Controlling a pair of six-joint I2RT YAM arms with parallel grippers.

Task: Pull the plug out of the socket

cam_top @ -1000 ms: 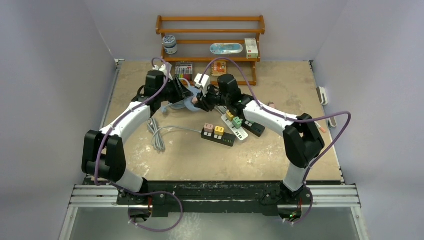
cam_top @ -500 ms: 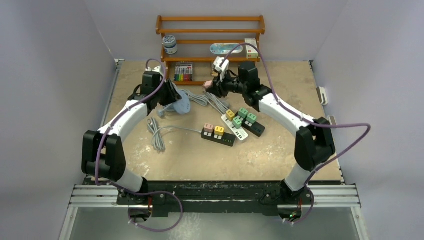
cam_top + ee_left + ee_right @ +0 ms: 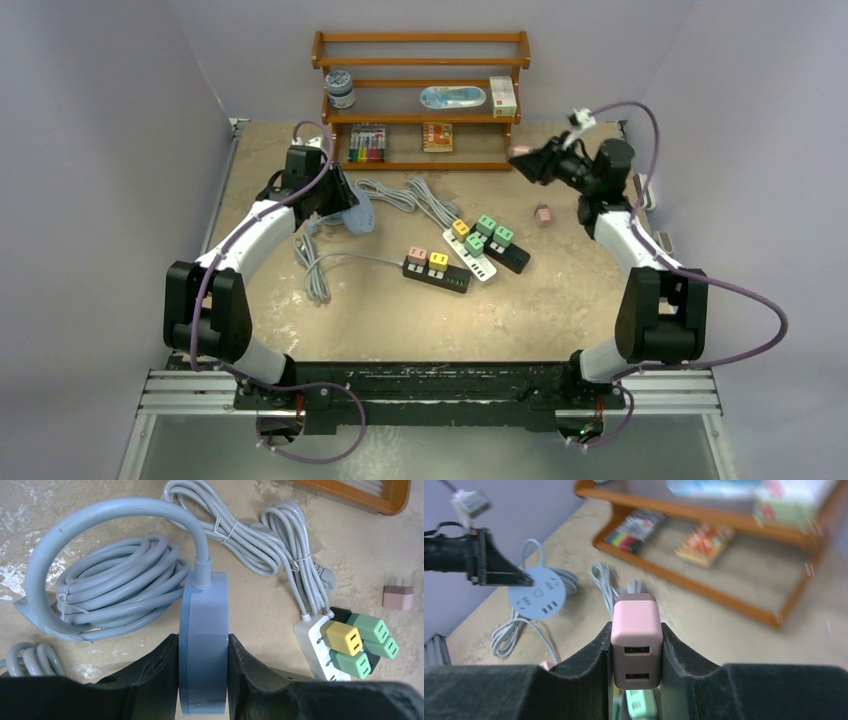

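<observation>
My right gripper moves down and back to bare tabletop point(image 3: 554, 204) beside the loose plug next to let go of the pink USB plug there.
My left gripper point(image 3: 345, 205) is shut on the edge of a round blue-grey socket point(image 3: 358, 213), holding it low at the far left. In the left wrist view the socket point(image 3: 202, 630) stands on edge between my fingers point(image 3: 202, 680), its grey cord looping above it. My right gripper point(image 3: 522, 163) is shut on a pink USB plug point(image 3: 518, 152), raised at the far right and well apart from the socket. The right wrist view shows the plug point(image 3: 635, 630) pinched between the pads, its two USB ports facing the camera, with the socket point(image 3: 536, 594) far off to the left.
A second pink plug point(image 3: 543, 214) lies loose on the table. Three power strips with coloured plugs point(image 3: 470, 250) sit mid-table, with coiled grey cords point(image 3: 405, 198) behind them. A wooden shelf point(image 3: 420, 100) stands at the back.
My right gripper has pulled away from the socket with the pink plug and swung up to the far right. My left gripper still holds the socket, shifted slightly left.
</observation>
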